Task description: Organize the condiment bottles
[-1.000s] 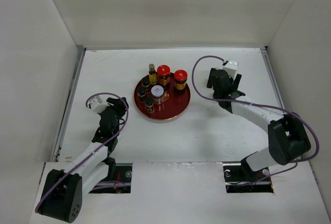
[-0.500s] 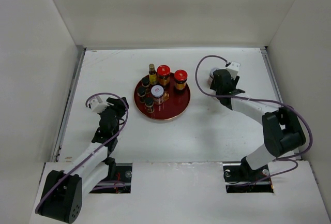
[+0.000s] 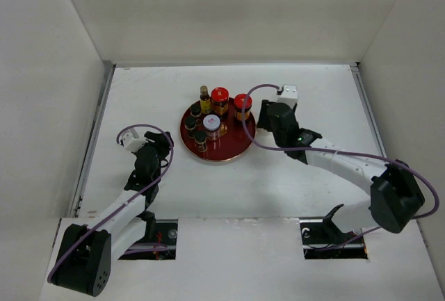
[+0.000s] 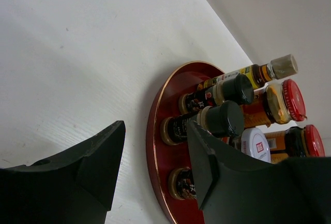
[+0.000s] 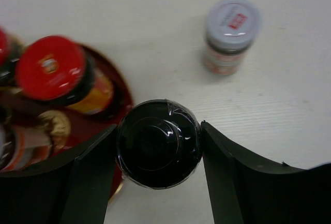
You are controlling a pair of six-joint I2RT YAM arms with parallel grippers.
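Observation:
I will move my right gripper left in the top view and down next, as the tray's bare bottom beside the white-lidded jar is below it there.
The round dark-red tray (image 3: 240,141) holds several condiment bottles: a slim yellow one (image 3: 205,96), two red-lidded jars (image 3: 220,97) (image 3: 242,103), a white-lidded jar (image 3: 212,126) and small dark-capped ones (image 3: 200,138). My right gripper (image 3: 267,117) is shut on a black-capped bottle (image 5: 158,144), seen from above, over the tray's right rim (image 5: 120,90). A second white-lidded jar (image 5: 231,32) stands on the table beyond it. My left gripper (image 3: 149,149) is open and empty, left of the tray, with the dark-capped bottles (image 4: 207,120) just ahead of it.
White walls close in the table at the back and on both sides. The right arm reaches across the table to the right of the tray. Two cut-outs sit at the near edge by the arm bases.
My right gripper has swung left from the right part of the table to the tray's right rim. The left arm has not moved.

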